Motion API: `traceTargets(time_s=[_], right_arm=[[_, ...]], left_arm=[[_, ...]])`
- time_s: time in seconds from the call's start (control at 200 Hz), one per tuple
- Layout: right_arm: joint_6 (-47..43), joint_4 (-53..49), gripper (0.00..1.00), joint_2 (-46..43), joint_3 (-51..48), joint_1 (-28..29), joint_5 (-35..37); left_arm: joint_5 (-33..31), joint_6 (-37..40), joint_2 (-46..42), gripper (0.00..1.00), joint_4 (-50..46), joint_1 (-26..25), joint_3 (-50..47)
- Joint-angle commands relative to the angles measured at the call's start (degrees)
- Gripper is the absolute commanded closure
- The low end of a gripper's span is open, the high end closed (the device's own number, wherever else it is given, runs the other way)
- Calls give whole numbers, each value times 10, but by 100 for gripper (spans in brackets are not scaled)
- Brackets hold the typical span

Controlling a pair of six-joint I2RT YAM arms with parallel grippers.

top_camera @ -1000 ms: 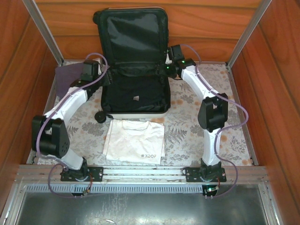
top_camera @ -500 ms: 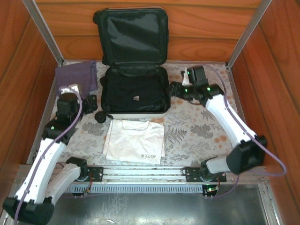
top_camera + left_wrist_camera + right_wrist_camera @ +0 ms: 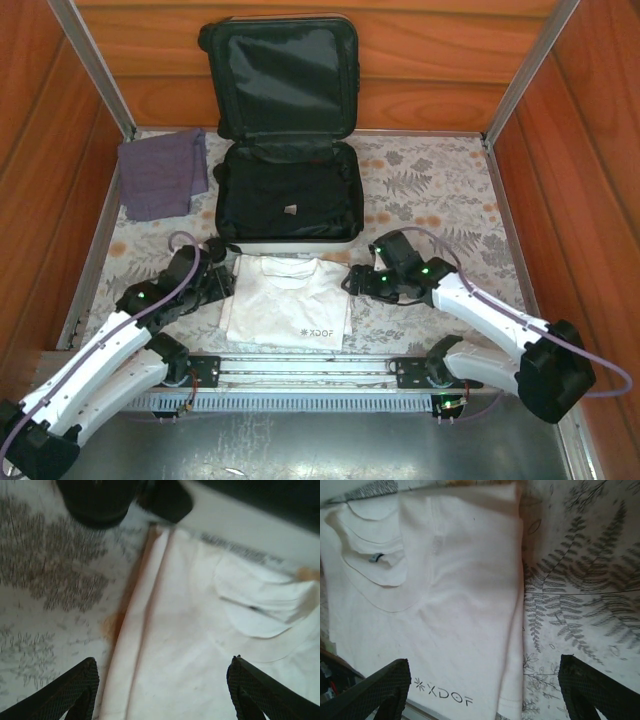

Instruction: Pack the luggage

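Observation:
The shirt's edge near the shirt's corner by the luggage is below and outward of my open fingers, so my right gripper should next go down and outward onto it.
The luggage lies open at the back centre, its black-lined lid leaning on the rear wall and its white shell edge facing forward. A folded white shirt marked XDOF lies just in front of it. My left gripper hovers open at the shirt's left edge, straddling the folded edge of the shirt with its left gripper jaws wide apart. At the shirt's right edge my right gripper is also open. In the right wrist view the right gripper spans the shirt edge and the cloth beside it.
A folded purple cloth lies at the back left beside the luggage. A black suitcase wheel sits just beyond the shirt's left corner. Wooden walls enclose the floral tablecloth, with open cloth to the right of the luggage.
Both arms have pulled back from the luggage's sides and come down toward the near edge, ending at the shirt's left and right edges. The purple cloth is now uncovered.

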Motion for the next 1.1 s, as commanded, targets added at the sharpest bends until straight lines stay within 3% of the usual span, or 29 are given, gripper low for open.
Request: traceTargets(time_s=[0.0, 0.345, 0.485, 0.575, 0.73, 0.89, 1.094], right_arm=[[27, 75, 17, 45, -2, 12, 10], [-18, 134, 16, 186, 29, 13, 17], [-28, 145, 16, 214, 35, 12, 30], [-31, 161, 17, 232, 36, 12, 28], [-39, 170, 18, 271, 51, 12, 23], [-47, 166, 23, 300, 59, 12, 23], [-45, 164, 35, 311, 54, 14, 25]], left_arm=[[-25, -45, 14, 28, -8, -10, -15], [6, -55, 96, 21, 143, -7, -65], [40, -47, 153, 18, 193, 22, -68], [66, -38, 199, 17, 198, 50, -59], [63, -19, 257, 17, 202, 56, -29], [70, -40, 283, 18, 223, 56, -34], [96, -108, 296, 18, 329, 50, -93]])
